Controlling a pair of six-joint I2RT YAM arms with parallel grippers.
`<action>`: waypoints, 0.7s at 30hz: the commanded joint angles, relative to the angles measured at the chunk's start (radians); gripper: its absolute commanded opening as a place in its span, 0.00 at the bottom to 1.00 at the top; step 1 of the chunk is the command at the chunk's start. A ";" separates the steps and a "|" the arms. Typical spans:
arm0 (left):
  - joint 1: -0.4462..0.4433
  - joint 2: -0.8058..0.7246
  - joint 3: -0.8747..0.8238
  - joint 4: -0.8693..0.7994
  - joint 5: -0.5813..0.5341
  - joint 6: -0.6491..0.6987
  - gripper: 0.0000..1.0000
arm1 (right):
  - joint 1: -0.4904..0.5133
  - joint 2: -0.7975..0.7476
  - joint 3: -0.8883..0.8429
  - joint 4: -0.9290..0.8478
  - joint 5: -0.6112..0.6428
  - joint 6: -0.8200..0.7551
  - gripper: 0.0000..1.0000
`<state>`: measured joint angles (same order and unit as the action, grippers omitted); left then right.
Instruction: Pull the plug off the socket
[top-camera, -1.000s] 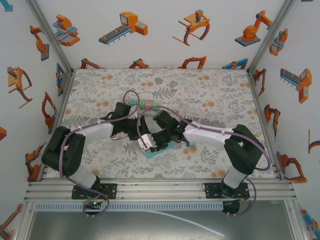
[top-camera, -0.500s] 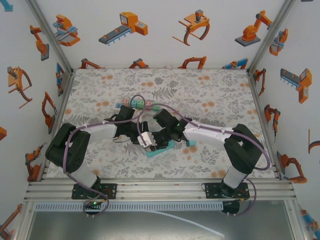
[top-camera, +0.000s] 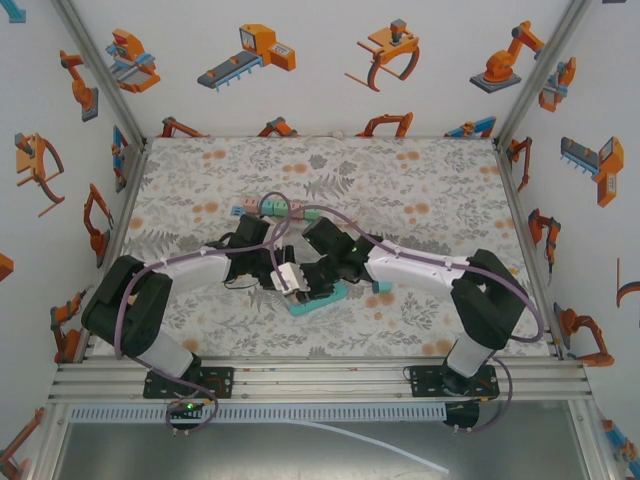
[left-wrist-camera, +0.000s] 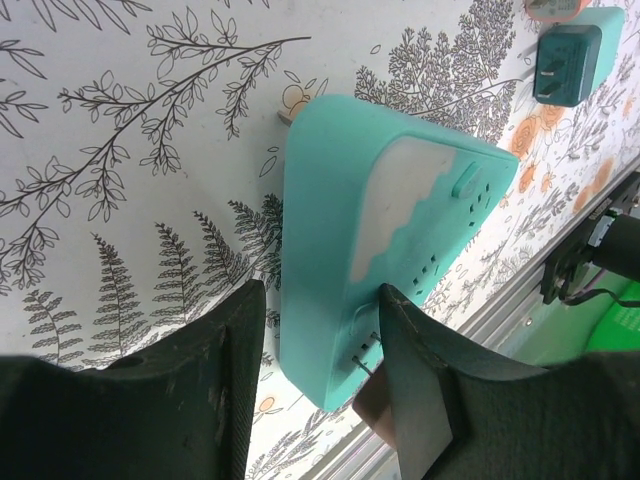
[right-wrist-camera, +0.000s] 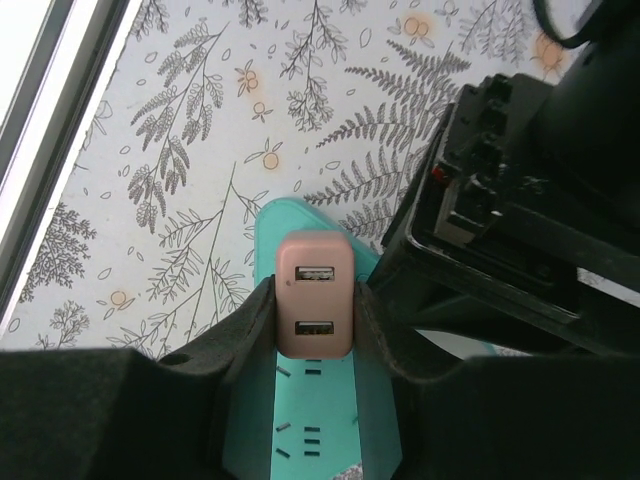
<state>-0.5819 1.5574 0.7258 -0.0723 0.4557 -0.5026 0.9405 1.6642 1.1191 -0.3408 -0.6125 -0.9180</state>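
My right gripper lifts next, swings outward past the loose teal plug (top-camera: 382, 287) and lowers to release atop the table. The plug's thin pins still meet the socket (top-camera: 325, 298).
The socket (left-wrist-camera: 340, 190) is a teal power strip lying flat on the fern-print table (top-camera: 420, 190). My left gripper (left-wrist-camera: 320, 310) is open at its near end, with a gap between the left finger and the socket. The plug (right-wrist-camera: 315, 295) is a pink charger block with two USB ports. My right gripper (right-wrist-camera: 315, 300) is shut on it, holding it upright over the socket (right-wrist-camera: 320, 430). In the left wrist view the plug (left-wrist-camera: 372, 410) shows beside my right finger, its thin metal prongs still meeting the socket's face. From above, both grippers meet at the plug (top-camera: 291, 279) on the socket (top-camera: 325, 298).
A second, teal plug (left-wrist-camera: 565, 62) lies loose on the table just right of the socket, also visible from above (top-camera: 383, 291). A row of small coloured blocks (top-camera: 275, 208) sits behind the arms. The aluminium rail (top-camera: 320, 375) runs along the near edge.
My left gripper's fingers are still apart at the socket, and the left arm has shifted slightly toward it. The right gripper has kept its hold on the plug.
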 joint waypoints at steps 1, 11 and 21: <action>0.008 0.054 -0.066 -0.156 -0.274 0.085 0.47 | 0.012 -0.066 0.054 -0.015 -0.047 -0.007 0.12; 0.008 0.007 -0.031 -0.147 -0.257 0.082 0.51 | -0.050 -0.216 -0.079 0.217 -0.082 0.302 0.13; 0.009 -0.080 0.101 -0.163 -0.160 0.094 0.62 | -0.335 -0.399 -0.137 0.336 -0.034 0.953 0.12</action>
<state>-0.5808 1.5208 0.7815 -0.1745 0.3153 -0.4568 0.6842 1.3041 1.0092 -0.0933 -0.6651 -0.2878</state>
